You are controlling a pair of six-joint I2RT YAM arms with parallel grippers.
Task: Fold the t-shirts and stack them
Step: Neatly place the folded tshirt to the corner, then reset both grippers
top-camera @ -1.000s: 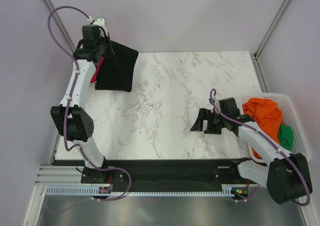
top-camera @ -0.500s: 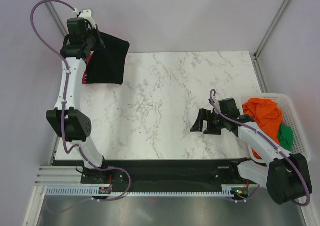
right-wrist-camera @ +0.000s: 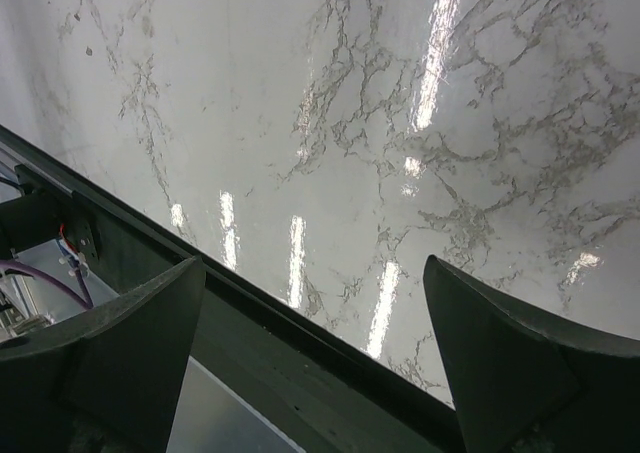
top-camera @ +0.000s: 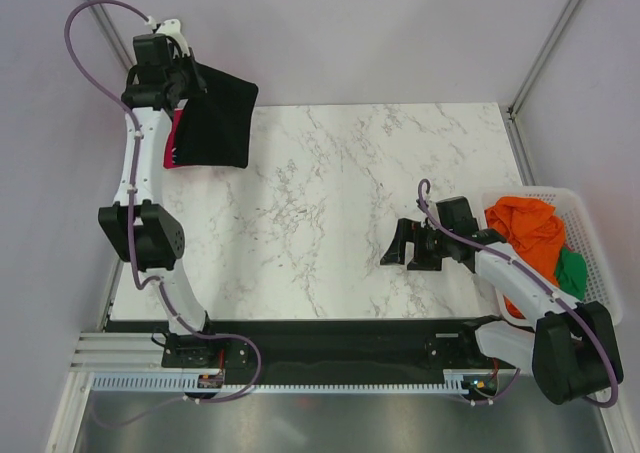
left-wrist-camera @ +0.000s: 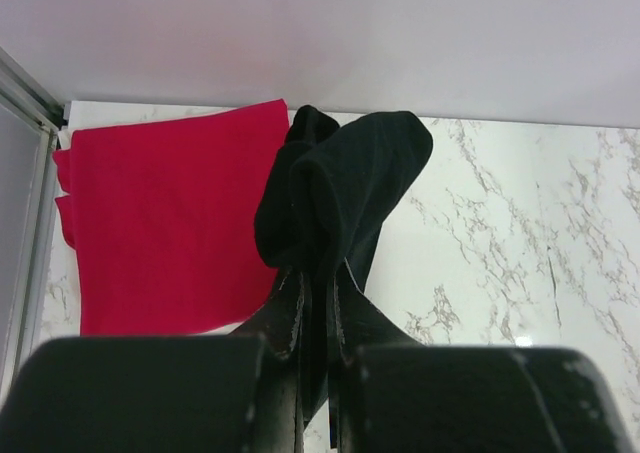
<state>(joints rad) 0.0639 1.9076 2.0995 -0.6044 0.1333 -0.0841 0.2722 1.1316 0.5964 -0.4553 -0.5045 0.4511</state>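
I will lower my left gripper to the left in the top view and let go of the black t-shirt (top-camera: 215, 123) on top of the folded red t-shirt (top-camera: 171, 153), which sticks out that way.
My left gripper (top-camera: 185, 81) is shut on a folded black t-shirt (top-camera: 215, 123) and holds it hanging over the table's far left corner. In the left wrist view the black shirt (left-wrist-camera: 340, 188) is pinched between my fingers (left-wrist-camera: 318, 293). A folded red t-shirt (left-wrist-camera: 165, 228) lies flat on the table beneath it; in the top view only a red sliver (top-camera: 177, 138) shows left of the black shirt. My right gripper (top-camera: 398, 244) is open and empty low over the marble table (top-camera: 330, 213), right of centre. An orange t-shirt (top-camera: 525, 228) and a green one (top-camera: 572, 273) lie crumpled in the basket.
A white plastic basket (top-camera: 590, 223) stands at the table's right edge beside my right arm. Grey walls close the back and sides. A black rail (right-wrist-camera: 300, 343) runs along the table's near edge, under my right gripper.
My left gripper has carried the black t-shirt up and to the far left, over the red shirt, and is now lowering it. The right arm has not moved.
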